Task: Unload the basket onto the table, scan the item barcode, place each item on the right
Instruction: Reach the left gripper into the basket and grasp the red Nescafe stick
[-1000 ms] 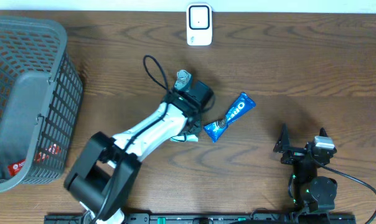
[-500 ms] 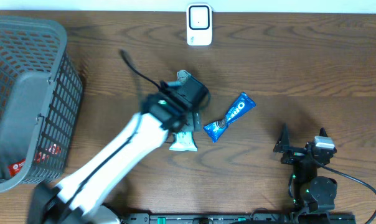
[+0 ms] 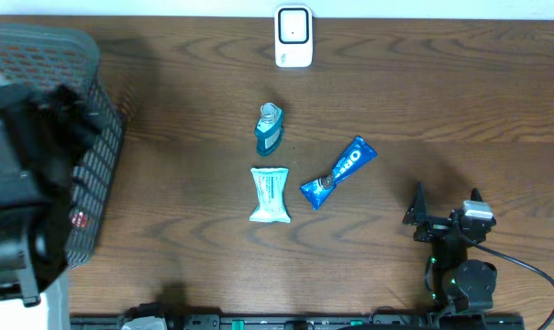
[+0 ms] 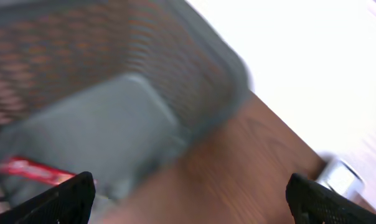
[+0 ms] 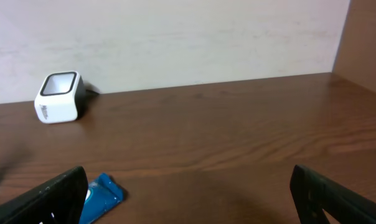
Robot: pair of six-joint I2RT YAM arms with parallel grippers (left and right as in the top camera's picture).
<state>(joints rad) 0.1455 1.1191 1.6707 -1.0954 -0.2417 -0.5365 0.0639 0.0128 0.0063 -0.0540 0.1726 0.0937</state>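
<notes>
The red packet lies on the bottom of the grey mesh basket. My left gripper will next go down into the basket, toward the left in its wrist view, onto the packet.
A white barcode scanner stands at the table's back edge; it also shows in the right wrist view. Three items lie mid-table: a teal bottle, a light-blue packet and a blue snack wrapper. My left arm is a dark blur at the far left over the basket. In its own blurred view the left gripper is open and holds nothing. The right gripper rests open near the front right, the wrapper beside its left finger.
A grey mesh basket fills the left side, with a red packet lying inside it. A black cable runs from the right arm's gripper end toward the front right edge.
The left arm swung from the middle of the table to the far left over the basket. Its jaws opened and the light-blue packet now lies on the table. The right arm stayed still.
</notes>
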